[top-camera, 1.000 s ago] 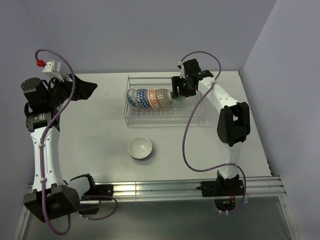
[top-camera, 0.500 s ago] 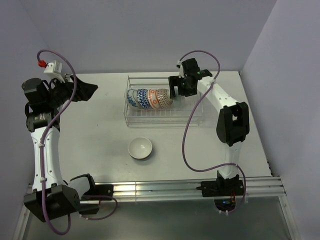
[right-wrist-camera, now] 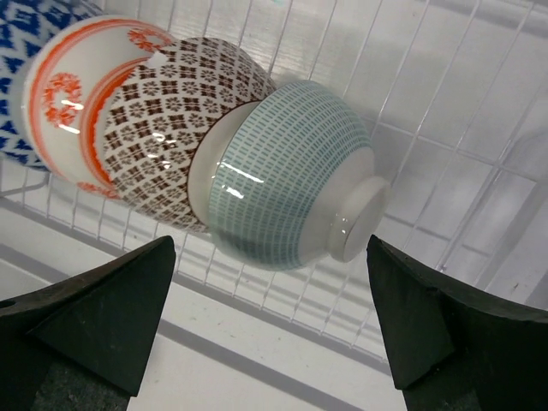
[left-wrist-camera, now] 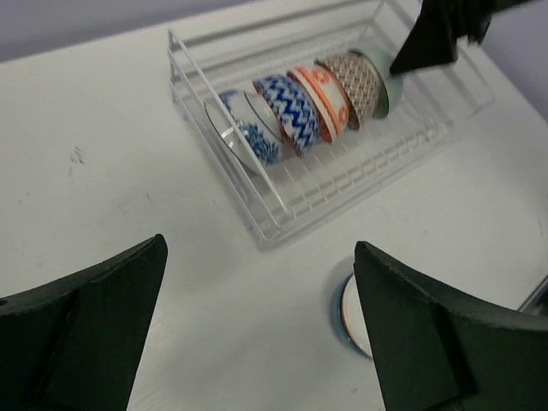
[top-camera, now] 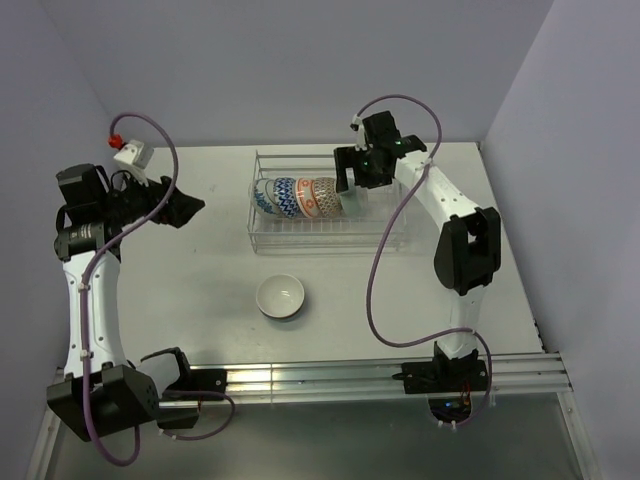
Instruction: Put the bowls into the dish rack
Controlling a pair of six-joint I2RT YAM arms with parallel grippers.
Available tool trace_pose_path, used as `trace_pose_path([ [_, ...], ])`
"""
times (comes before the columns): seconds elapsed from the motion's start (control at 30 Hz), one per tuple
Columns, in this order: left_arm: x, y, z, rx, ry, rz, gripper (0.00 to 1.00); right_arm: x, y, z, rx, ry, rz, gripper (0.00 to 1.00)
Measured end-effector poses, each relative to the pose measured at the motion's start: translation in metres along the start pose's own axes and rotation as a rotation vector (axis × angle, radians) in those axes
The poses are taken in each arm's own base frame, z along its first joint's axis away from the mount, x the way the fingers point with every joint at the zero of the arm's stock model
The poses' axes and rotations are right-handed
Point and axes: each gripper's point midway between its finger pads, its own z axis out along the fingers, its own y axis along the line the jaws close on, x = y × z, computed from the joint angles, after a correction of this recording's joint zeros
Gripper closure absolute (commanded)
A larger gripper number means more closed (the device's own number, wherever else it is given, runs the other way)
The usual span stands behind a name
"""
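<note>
Next, my left gripper will move back, to the right in the top view and down to the white bowl's near rim (top-camera: 266,313) (left-wrist-camera: 357,340), as this bowl sits unracked below it.
The dish rack (top-camera: 380,228) stands at the back middle of the table, with several bowls on edge in a row in it. From left to right in the left wrist view they are a blue-and-white bowl (left-wrist-camera: 248,130), a blue zigzag bowl (left-wrist-camera: 287,111), an orange-red bowl (left-wrist-camera: 321,98), a grey-brown bowl (left-wrist-camera: 353,81) and a teal bowl (right-wrist-camera: 287,175). My right gripper (top-camera: 350,185) is open over the teal bowl, its fingers apart on either side of it. A white bowl (top-camera: 280,296) sits upright on the table in front of the rack. My left gripper (top-camera: 190,208) hangs open at the left, holding nothing.
The right end of the rack (right-wrist-camera: 445,94) holds no bowls. Blue-grey walls close in the table at the back and both sides. A metal rail (top-camera: 330,378) runs along the near edge.
My right gripper has opened, let go of the teal bowl in the rack and drawn back a little. My left arm has swung slightly right and down toward the table.
</note>
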Motion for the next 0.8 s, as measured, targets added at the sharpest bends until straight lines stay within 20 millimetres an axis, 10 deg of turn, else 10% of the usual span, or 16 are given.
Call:
trace_pose_path([
  [0.47, 0.145, -0.072, 0.026, 0.287, 0.459, 0.340, 0.27, -0.054, 0.029, -0.162, -0.038, -0.379, -0.077, 0.00],
  [0.8, 0.222, -0.120, 0.013, 0.501, 0.646, 0.522, 0.25, -0.029, 0.007, -0.166, 0.010, -0.356, -0.046, 0.00],
])
